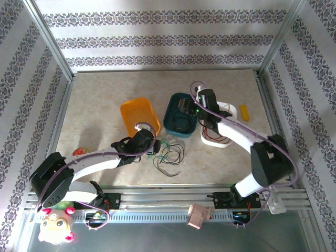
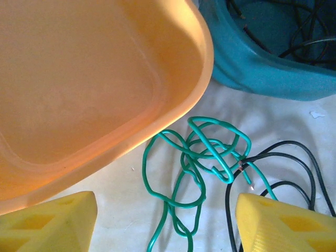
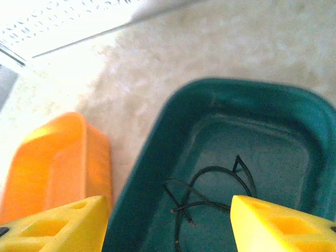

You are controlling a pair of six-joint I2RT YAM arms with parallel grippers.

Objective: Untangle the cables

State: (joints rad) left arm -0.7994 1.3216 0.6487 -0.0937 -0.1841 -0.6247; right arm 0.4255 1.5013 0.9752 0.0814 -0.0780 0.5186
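Observation:
The black cable point(image 1: 176, 162) beside the green tangle lies below my right gripper and nearer my base. My right gripper comes back and down onto it next.
A tangle of green cables point(image 2: 199, 157) lies on the table beside black cables point(image 2: 294, 168), just in front of the orange bin point(image 2: 79, 79). My left gripper point(image 2: 168, 226) hovers over this tangle, open, with the green loops between its yellow fingers point(image 2: 47, 226) and nothing gripped. In the top view the loose cables point(image 1: 170, 155) spread to the right of the left gripper point(image 1: 149, 144). My right gripper point(image 3: 168, 226) is open above the teal bin point(image 3: 294, 121), where several black cables point(image 3: 210, 194) lie on the bottom. Nothing is between its fingers.
The orange bin point(image 1: 139, 116) and the teal bin point(image 1: 170, 122) stand side by side mid-table. A white tray point(image 1: 227, 107) with thin wires sits under the right arm, and a yellow block point(image 1: 244, 112) lies beyond it. A small red object point(image 1: 79, 151) rests at the left.

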